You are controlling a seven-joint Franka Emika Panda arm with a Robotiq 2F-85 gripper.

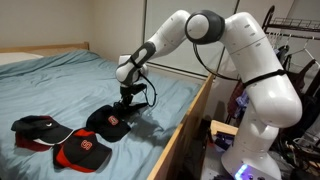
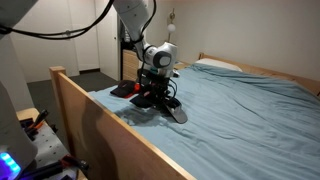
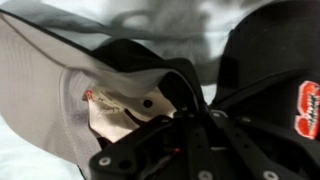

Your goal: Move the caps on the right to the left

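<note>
My gripper rises and turns next, then lowers to release over the emblem cap, which lies to its right in the wrist view, nearer the other caps.
Two plain black caps lie together on the blue bed. One has a small red-and-white emblem. The second black cap sits right beside it, under my gripper; the wrist view shows its grey underbrim and a white inner label. My gripper is down on this cap, its fingers close together on the rim where the brim meets the crown. The fingertips themselves are dark and partly hidden by fabric.
A red-and-black cap with a red-and-white logo and a black cap on top of a dark red one lie further along the bed. A wooden bed rail runs beside the caps. A pillow is at the head.
</note>
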